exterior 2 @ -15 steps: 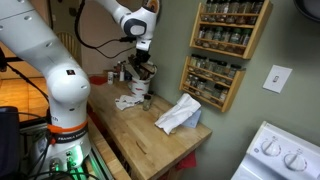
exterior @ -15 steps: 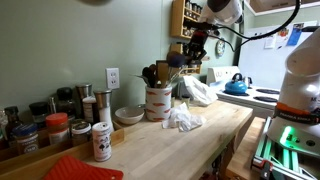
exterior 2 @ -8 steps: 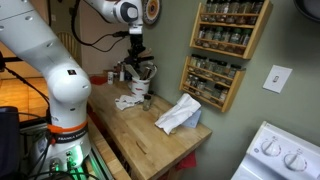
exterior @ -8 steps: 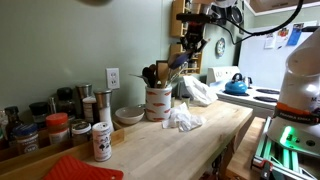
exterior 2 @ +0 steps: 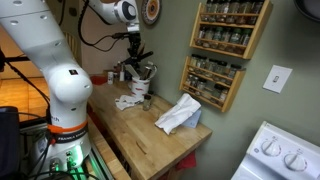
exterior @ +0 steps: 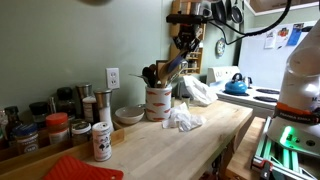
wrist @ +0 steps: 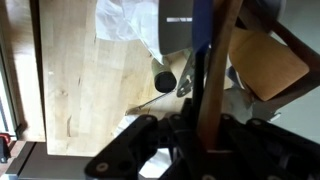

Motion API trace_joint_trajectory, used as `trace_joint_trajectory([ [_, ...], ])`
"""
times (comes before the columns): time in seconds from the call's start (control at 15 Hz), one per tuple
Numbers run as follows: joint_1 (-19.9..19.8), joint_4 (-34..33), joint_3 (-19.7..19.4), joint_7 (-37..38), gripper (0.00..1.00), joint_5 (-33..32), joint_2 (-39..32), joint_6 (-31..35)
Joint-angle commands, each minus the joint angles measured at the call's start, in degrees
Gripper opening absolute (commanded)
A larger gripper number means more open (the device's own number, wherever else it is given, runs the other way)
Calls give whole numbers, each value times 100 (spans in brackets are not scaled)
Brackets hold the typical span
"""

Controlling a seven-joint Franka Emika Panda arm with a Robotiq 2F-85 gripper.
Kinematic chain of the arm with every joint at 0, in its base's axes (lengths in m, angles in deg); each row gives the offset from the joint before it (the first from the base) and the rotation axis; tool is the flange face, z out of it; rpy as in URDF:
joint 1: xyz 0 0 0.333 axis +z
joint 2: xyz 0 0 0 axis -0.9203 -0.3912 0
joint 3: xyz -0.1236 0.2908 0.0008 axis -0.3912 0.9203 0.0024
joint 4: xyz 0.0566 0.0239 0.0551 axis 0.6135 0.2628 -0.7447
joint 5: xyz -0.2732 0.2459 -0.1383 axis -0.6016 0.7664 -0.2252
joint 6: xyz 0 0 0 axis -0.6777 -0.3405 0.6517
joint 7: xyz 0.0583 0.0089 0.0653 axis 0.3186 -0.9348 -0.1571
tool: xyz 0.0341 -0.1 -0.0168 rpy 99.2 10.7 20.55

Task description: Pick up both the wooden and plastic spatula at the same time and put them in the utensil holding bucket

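Note:
I will next move my gripper down and across to the cream bucket's mouth (exterior: 159, 88) and turn it to release the wooden spatula (exterior: 175, 65), because my fingers are high above the bucket's rim.
My gripper (exterior: 186, 42) hangs above and to the right of the cream bucket (exterior: 157, 102) and is shut on both spatulas. The pale wooden spatula (exterior: 175, 65) and the dark plastic one beside it slant down from the jaws to the dark handles at the bucket's mouth. From the opposite side, the gripper (exterior 2: 133, 42) stands over the bucket (exterior 2: 141, 87). In the wrist view the wooden spatula (wrist: 212, 85) and the blue-black plastic spatula (wrist: 201, 40) run straight up from between the fingers of the gripper (wrist: 200, 128). Whether their tips are inside the bucket I cannot tell.
A grey bowl (exterior: 128, 115) sits left of the bucket, a crumpled white cloth (exterior: 183, 118) right of it. Spice jars (exterior: 60, 128) crowd the counter's left end beside a red mat (exterior: 80, 168). A blue kettle (exterior: 236, 86) and wall spice racks (exterior 2: 228, 45) lie beyond.
The gripper has lifted the two spatulas a little, with a slight sideways shift, near the bucket. Their lower ends now point at the bucket's mouth. The grip stayed shut.

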Motion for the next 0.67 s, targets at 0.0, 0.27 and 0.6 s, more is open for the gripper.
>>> trace_joint_trajectory([
  [0.0, 126, -339, -114, 542, 4, -522, -455, -45],
  [0.27, 193, -572, -50, 1085, 4, -1250, -894, -143],
  [0.6, 446, -892, -66, 1941, 4, -2306, -1444, -609],
])
